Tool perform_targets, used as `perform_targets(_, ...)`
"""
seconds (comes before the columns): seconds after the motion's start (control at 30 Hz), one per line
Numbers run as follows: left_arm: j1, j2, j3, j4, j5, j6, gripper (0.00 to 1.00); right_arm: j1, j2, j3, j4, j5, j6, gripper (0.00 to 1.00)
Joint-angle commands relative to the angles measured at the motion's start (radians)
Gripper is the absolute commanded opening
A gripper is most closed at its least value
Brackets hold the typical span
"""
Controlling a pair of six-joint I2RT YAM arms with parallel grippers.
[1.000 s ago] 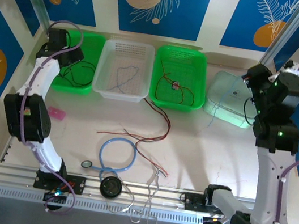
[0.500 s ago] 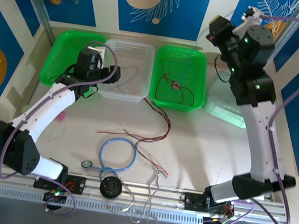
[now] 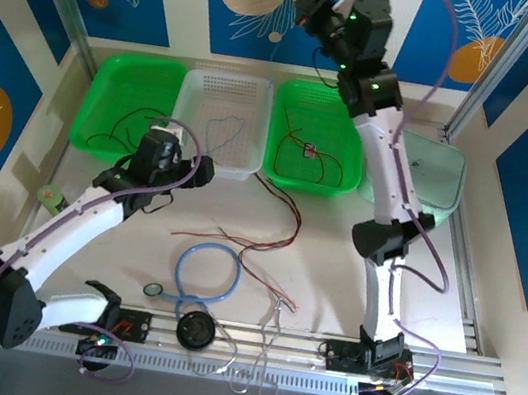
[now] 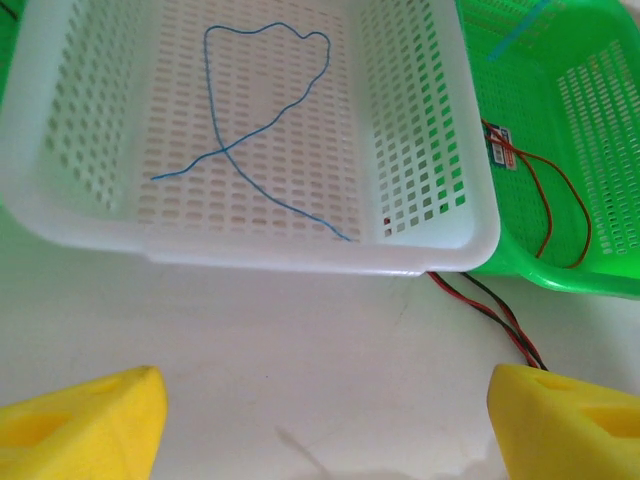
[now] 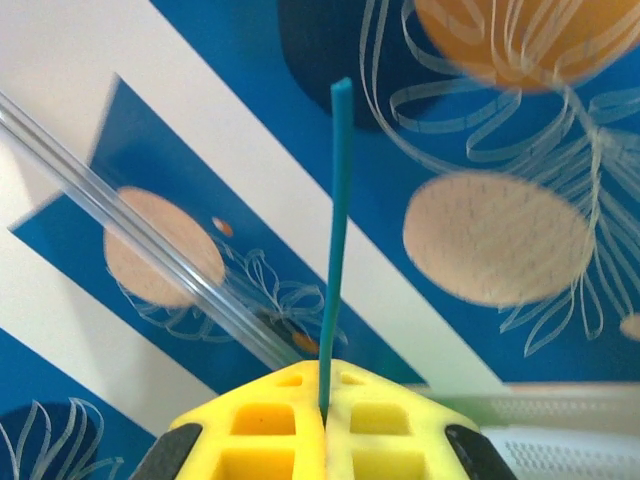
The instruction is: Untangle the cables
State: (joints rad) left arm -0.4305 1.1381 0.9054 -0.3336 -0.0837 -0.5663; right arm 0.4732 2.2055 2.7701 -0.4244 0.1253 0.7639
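The white basket [image 3: 250,160] with a similarly coloured cable lies below. Next, my raised right gripper tips its fingers down, lowers them inside and releases the teal cable.
My left gripper [image 3: 194,170] [image 4: 325,420] hovers open over bare table just in front of the white basket [image 3: 250,160] [image 4: 440,150], nothing between its yellow fingers [image 4: 570,425]. A thin blue cable [image 4: 262,130] [image 3: 219,134] lies in that basket. A red-and-black cable pair [image 4: 495,315] [image 3: 292,212] runs out from under the basket corner into the tangle [image 3: 245,247] on the table. My right gripper [image 3: 310,0] [image 5: 325,395] is raised high by the back wall, shut on a thin teal cable [image 5: 336,240] whose end sticks out past the fingertips.
A black cable lies in the left green basket [image 3: 90,118] and a red one in the middle green basket [image 3: 344,175]. A light-blue tube loop [image 3: 181,270], a black disc [image 3: 193,330] and metal forceps [image 3: 267,345] sit near the front rail. A pale green container [image 3: 435,175] is at right.
The right arm swung up and left, from the pale container to high above the middle green basket. The left arm came away from the left green basket to the white basket's front.
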Motion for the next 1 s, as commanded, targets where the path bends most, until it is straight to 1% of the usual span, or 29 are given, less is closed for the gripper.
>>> perform_targets(0.0, -0.01, -0.073, -0.039, -0.037, -0.053, -0.06, 0.83, 0.063, 0.087, -0.006, -0.102, 0.0, -0.055, 0.0)
perform_targets(0.07, -0.011, -0.112, -0.064, -0.035, -0.071, -0.069, 0.83, 0.104, 0.119, -0.105, -0.091, 0.101, -0.137, 0.0)
perform_targets(0.13, -0.012, -0.136, -0.074, -0.043, -0.085, -0.067, 0.83, 0.125, 0.156, -0.172, -0.09, 0.129, -0.162, 0.0)
perform_targets(0.2, -0.013, -0.144, -0.067, -0.068, -0.093, -0.055, 0.84, 0.141, 0.208, -0.205, -0.116, 0.14, -0.138, 0.0)
perform_targets(0.27, -0.013, -0.148, -0.059, -0.086, -0.101, -0.048, 0.84, 0.154, 0.277, -0.189, -0.167, 0.125, -0.087, 0.0)
perform_targets(0.3, -0.013, -0.151, -0.06, -0.09, -0.107, -0.05, 0.84, 0.165, 0.307, -0.174, -0.183, 0.12, -0.096, 0.0)
perform_targets(0.33, -0.013, -0.156, -0.066, -0.085, -0.114, -0.053, 0.84, 0.18, 0.343, -0.15, -0.211, 0.137, -0.127, 0.0)
perform_targets(0.37, -0.013, -0.162, -0.075, -0.075, -0.118, -0.058, 0.84, 0.197, 0.376, -0.128, -0.245, 0.18, -0.151, 0.0)
perform_targets(0.43, -0.013, -0.168, -0.083, -0.068, -0.129, -0.063, 0.84, 0.221, 0.419, -0.124, -0.266, 0.22, -0.197, 0.0)
perform_targets(0.5, -0.012, -0.166, -0.078, -0.073, -0.13, -0.063, 0.84, 0.23, 0.441, -0.142, -0.272, 0.219, -0.207, 0.0)
perform_targets(0.63, -0.013, -0.148, -0.06, -0.097, -0.117, -0.056, 0.85, 0.223, 0.451, -0.177, -0.263, 0.179, -0.176, 0.0)
perform_targets(0.67, -0.013, -0.146, -0.056, -0.104, -0.116, -0.056, 0.85, 0.22, 0.451, -0.171, -0.264, 0.162, -0.177, 0.06)
perform_targets(0.7, -0.013, -0.146, -0.055, -0.109, -0.116, -0.055, 0.85, 0.22, 0.449, -0.161, -0.27, 0.157, -0.179, 0.14)
perform_targets(0.73, -0.013, -0.147, -0.054, -0.111, -0.116, -0.056, 0.85, 0.22, 0.443, -0.151, -0.273, 0.158, -0.189, 0.27)
perform_targets(0.77, -0.012, -0.149, -0.056, -0.115, -0.119, -0.055, 0.85, 0.22, 0.434, -0.146, -0.274, 0.162, -0.201, 0.36)
perform_targets(0.83, -0.013, -0.149, -0.057, -0.119, -0.116, -0.056, 0.85, 0.22, 0.408, -0.141, -0.269, 0.161, -0.23, 0.47)
perform_targets(0.97, -0.013, -0.134, -0.054, -0.134, -0.1, -0.06, 0.85, 0.22, 0.353, -0.101, -0.312, 0.188, -0.282, 0.63)
